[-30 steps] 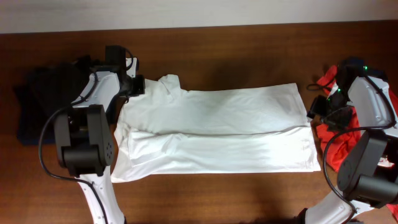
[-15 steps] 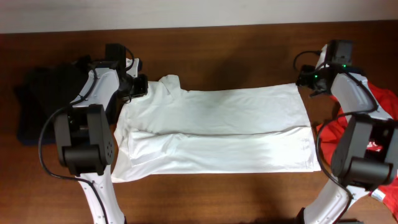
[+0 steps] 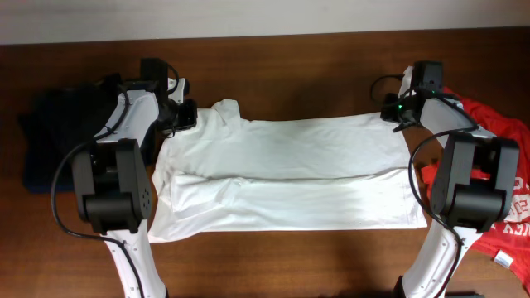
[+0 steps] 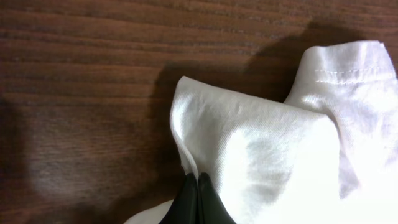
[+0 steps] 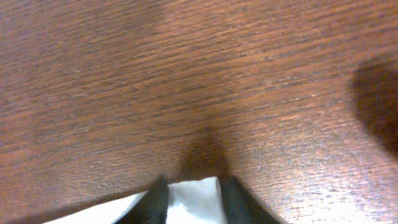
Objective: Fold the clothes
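Next, my left gripper lifts the T-shirt's pinched corner, comes back and down over the near part's collar end (image 3: 175,205) and releases it there, since the far half lies unfolded.
The white T-shirt (image 3: 281,174) lies flat across the table, folded lengthwise, with its collar end to the left. My left gripper (image 3: 189,116) is at the far left corner, shut on a pinch of the white cloth (image 4: 273,155); its fingers (image 4: 198,180) are pressed together. My right gripper (image 3: 397,112) is at the far right corner. In the right wrist view its two dark fingers stand apart on either side of the white corner (image 5: 193,199), which lies between them. The red T-shirt (image 3: 495,120) with white lettering is bunched at the right edge, beyond the right arm.
A dark pile of cloth (image 3: 50,141) lies at the far left of the wooden table (image 3: 315,74). Both arm bases rise from the table's front edge at left and right.
My right arm has swung from over the red T-shirt to the white shirt's far right corner, and its jaws have narrowed around that corner. The left arm has not moved.
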